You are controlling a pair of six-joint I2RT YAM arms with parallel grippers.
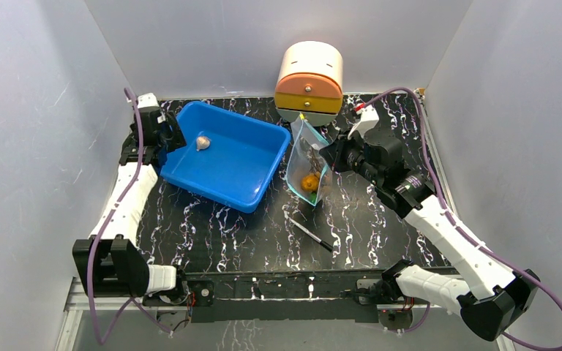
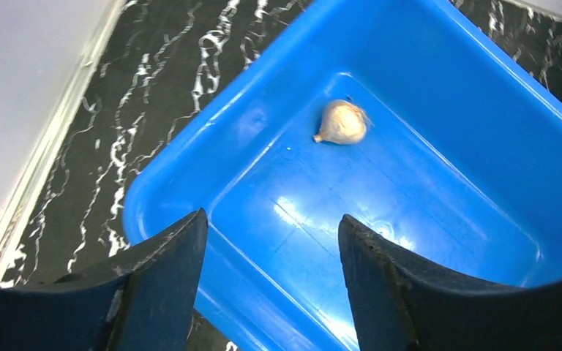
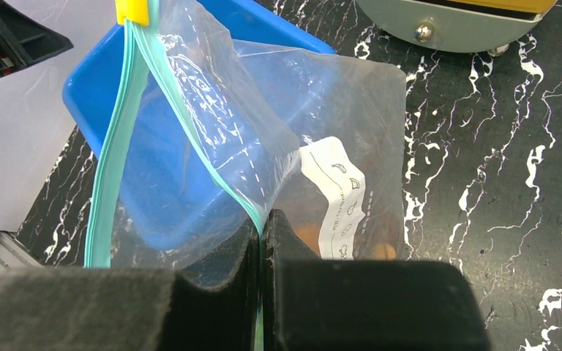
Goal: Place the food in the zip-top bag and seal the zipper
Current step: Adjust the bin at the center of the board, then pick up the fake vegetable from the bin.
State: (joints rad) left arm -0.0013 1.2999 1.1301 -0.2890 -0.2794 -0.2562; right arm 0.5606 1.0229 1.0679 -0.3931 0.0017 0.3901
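The tan lump of food is still in the tray (image 1: 245, 172), so the robot's left gripper needs to move down and to the right in the top view next, onto that lump.
The clear zip-top bag (image 1: 307, 164) stands on edge right of the blue tray (image 1: 245, 172), with an orange lump (image 1: 309, 181) and brown pieces inside. My right gripper (image 1: 331, 155) is shut on one side of the bag's mouth, pinching the teal zipper (image 3: 190, 124) between its fingers (image 3: 293, 248). The mouth gapes open, and a yellow slider (image 3: 132, 10) sits at its far end. A white label (image 3: 340, 197) shows on the bag. One tan food lump (image 1: 203, 142) lies in the tray (image 2: 483, 88); in the left wrist view the lump (image 2: 342, 122) is ahead. My left gripper (image 2: 272, 227) is open and empty above the tray's near-left corner.
A cream and orange drawer unit (image 1: 309, 79) stands at the back, just behind the bag. A thin white pen with a black end (image 1: 309, 233) lies on the black marbled table in front of the bag. Grey walls close in both sides.
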